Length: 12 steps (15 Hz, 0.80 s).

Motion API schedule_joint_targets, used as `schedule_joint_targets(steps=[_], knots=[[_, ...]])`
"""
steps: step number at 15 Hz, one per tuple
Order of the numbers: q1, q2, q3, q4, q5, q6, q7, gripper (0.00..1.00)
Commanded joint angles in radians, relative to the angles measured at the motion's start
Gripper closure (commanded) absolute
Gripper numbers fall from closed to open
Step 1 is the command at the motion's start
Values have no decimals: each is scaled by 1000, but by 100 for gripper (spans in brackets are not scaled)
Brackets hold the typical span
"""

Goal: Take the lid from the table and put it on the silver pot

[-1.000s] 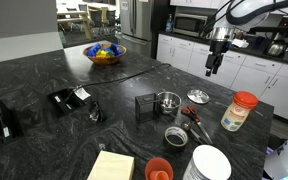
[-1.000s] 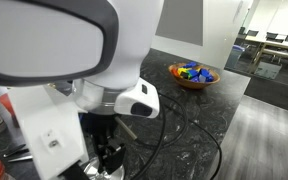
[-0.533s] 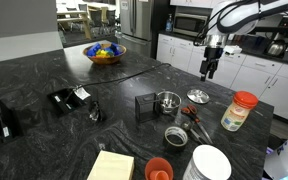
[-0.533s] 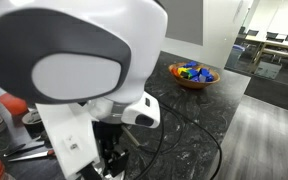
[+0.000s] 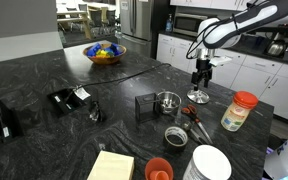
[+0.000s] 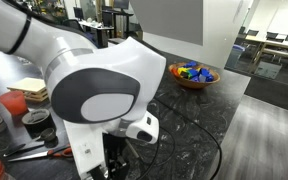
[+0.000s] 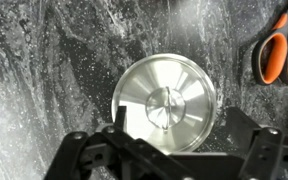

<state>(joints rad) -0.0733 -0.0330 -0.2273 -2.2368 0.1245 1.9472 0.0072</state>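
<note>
The open gripper goes down next around the lid's small centre handle (image 5: 198, 95) (image 7: 166, 107) below and closes, as that narrow bar fits between the spread fingers.
The lid (image 7: 166, 103) is a round shiny silver disc with a small centre handle, lying flat on the black speckled counter; it also shows in an exterior view (image 5: 198, 97). My gripper (image 7: 179, 127) is open and hangs straight above it, with the fingers (image 7: 237, 125) on either side of the lid's near edge. In an exterior view the gripper (image 5: 200, 77) is a short way above the lid and not touching it. The silver pot (image 5: 168, 102) stands open on the counter, left of the lid, next to a dark box (image 5: 145, 106).
Orange-handled scissors (image 7: 282, 55) lie close to the lid, also seen in an exterior view (image 5: 196, 117). A dark round thing (image 5: 174, 135), orange cup (image 5: 159, 169), white tub (image 5: 212, 163) and red-capped jar (image 5: 240, 110) stand nearby. A bowl of coloured blocks is far back.
The gripper has come down and moved left over the counter to a spot just above the lid. The lid and pot have not moved.
</note>
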Motion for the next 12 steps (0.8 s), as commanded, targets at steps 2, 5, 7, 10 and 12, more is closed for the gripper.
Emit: schedule_joint_targets(steps=[2,5,7,10,12], knots=[[-27,-3,33,-23,-7,19,51,0],[-28,11,36,-42,-18,31,88,0],[-27,24,38,-50,-35,44,137,0],[-27,35,38,-44,-23,25,131,0],[-27,39,39,-44,-24,28,142,0]])
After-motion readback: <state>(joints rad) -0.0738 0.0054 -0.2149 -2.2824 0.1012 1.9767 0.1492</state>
